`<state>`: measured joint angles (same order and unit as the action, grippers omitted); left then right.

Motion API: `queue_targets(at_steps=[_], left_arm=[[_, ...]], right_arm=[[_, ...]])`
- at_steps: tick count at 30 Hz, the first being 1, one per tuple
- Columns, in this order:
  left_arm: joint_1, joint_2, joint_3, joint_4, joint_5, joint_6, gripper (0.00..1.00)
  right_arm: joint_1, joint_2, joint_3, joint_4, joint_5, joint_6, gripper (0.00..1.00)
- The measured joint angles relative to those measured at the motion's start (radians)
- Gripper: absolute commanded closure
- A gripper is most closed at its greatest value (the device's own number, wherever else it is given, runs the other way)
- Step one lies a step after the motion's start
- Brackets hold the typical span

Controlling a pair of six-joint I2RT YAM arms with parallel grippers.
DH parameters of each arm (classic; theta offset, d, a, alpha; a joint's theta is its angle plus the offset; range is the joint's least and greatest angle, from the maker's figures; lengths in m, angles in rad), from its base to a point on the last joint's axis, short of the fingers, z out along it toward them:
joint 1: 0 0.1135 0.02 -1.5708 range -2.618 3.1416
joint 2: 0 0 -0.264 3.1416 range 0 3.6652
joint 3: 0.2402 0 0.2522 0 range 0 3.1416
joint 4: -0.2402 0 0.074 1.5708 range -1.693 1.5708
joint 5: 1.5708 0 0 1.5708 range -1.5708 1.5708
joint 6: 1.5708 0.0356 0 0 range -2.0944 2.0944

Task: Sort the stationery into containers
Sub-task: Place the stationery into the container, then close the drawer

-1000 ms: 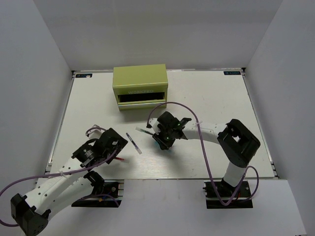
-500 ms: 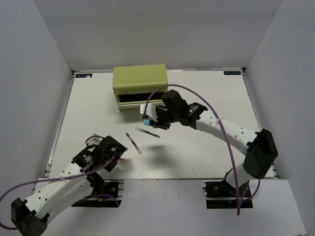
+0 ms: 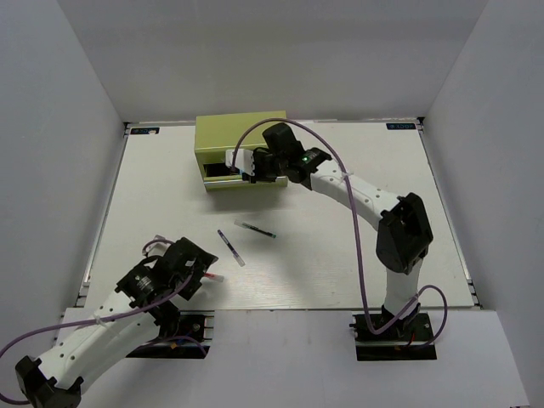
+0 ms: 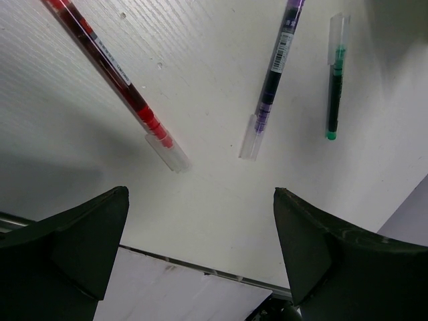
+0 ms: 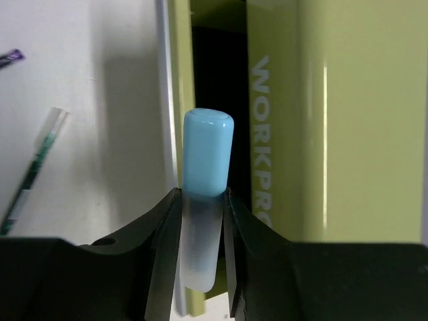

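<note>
Next, the right gripper eases outward over the dark opening of the lower drawer to release the stubby marker, because it still hangs at the drawer's front edge.
The olive-green chest [image 3: 242, 136] stands at the far middle of the table, its lower drawer [image 5: 215, 67] pulled open and dark inside. My right gripper [image 3: 246, 169] is shut on a stubby marker with a light-blue cap [image 5: 207, 157] and holds it roughly level along the open drawer's front edge. My left gripper [image 3: 194, 274] is open and empty near the front left. A red pen [image 4: 110, 73], a purple pen [image 4: 271, 83] and a thin green-tipped pen [image 4: 334, 87] lie on the table beyond it. The purple pen [image 3: 230, 247] and the green-tipped pen [image 3: 257, 229] also show from above.
The chest front [image 5: 348, 134] carries pale lettering. The green-tipped pen [image 5: 37, 167] lies on the white table in front of the drawer. The table's near edge [image 4: 200, 271] runs just under my left fingers. White walls enclose the table.
My right arm has swung from the table's middle up to the chest's open drawer, carrying the blue-capped marker. My left arm has drawn back slightly toward the near edge.
</note>
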<state>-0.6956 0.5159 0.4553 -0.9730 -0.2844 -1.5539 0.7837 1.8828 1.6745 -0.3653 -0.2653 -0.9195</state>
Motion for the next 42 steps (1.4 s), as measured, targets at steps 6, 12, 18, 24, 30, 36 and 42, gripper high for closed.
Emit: queue_targets(at_steps=[6,12,18,24,30,36,42], left_arm=[[0.0,-0.006,-0.004,-0.004,0.003,-0.004,0.0],[0.0,-0.012,-0.008,-0.009,0.008,-0.007,0.0],[0.0,-0.014,-0.009,-0.015,0.012,-0.008,0.0],[0.0,-0.014,-0.009,-0.015,0.013,-0.008,0.0],[0.0,-0.014,-0.019,-0.006,0.013,-0.008,0.0],[0.0,-0.014,-0.024,0.008,0.013,-0.008,0.0],[0.0,-0.002,-0.024,0.009,0.014,-0.008,0.0]], right_arm=[[-0.017,0.07,0.071,0.012,0.009,-0.08,0.86],[-0.018,0.087,0.08,0.029,0.007,-0.114,0.59],[-0.019,0.105,0.078,0.053,0.008,-0.108,0.43],[-0.03,0.104,0.078,0.077,-0.002,-0.074,0.62],[-0.047,0.081,0.078,0.006,-0.132,-0.052,1.0],[-0.05,0.066,0.111,-0.231,-0.301,-0.159,1.0],[-0.042,0.133,0.21,-0.324,-0.303,-0.181,1.0]])
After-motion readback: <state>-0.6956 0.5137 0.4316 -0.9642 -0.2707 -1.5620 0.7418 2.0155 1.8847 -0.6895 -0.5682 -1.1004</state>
